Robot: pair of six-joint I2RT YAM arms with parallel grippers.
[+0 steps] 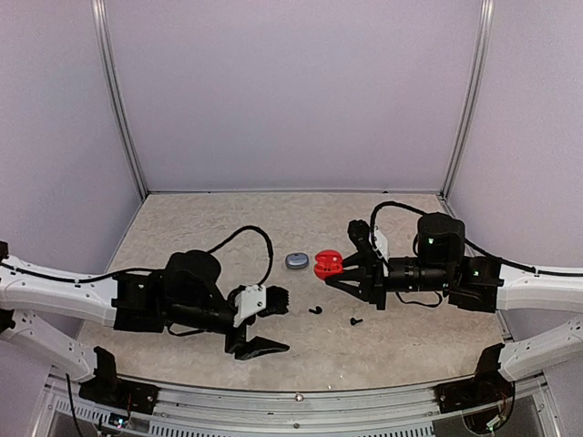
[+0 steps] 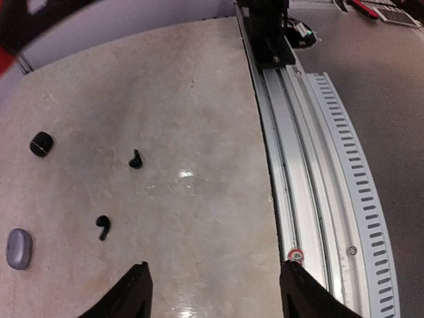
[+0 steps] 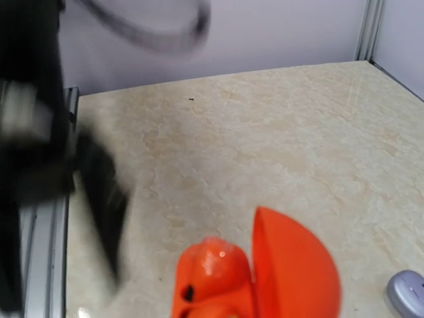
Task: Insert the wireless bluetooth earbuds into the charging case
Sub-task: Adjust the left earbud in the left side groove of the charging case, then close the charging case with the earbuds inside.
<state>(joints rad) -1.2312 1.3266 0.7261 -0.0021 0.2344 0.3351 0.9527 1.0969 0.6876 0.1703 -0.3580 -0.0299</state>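
Note:
The right gripper needs to move outward next, lower the red case (image 1: 327, 264) onto the tabletop below, beside the grey case and clear of the earbuds, and let it go.
My right gripper (image 1: 339, 271) is shut on a red charging case (image 1: 327, 264), held high above the table with its lid swung open (image 3: 295, 265); the frame's lower edge cuts off its body (image 3: 212, 275). Two tiny black earbuds (image 1: 315, 310) (image 1: 355, 320) lie on the table in front of it, also in the left wrist view (image 2: 103, 226) (image 2: 135, 159). My left gripper (image 1: 284, 321) (image 2: 214, 265) hovers near the front edge, open, with nothing between its fingers (image 2: 132, 295).
A closed grey case (image 1: 297, 260) (image 2: 18, 248) (image 3: 407, 291) lies just left of the red one. A small rounded black object (image 2: 41, 144) sits beyond the earbuds. The metal front rail (image 2: 311, 172) runs close beside the left gripper. Walls enclose the table.

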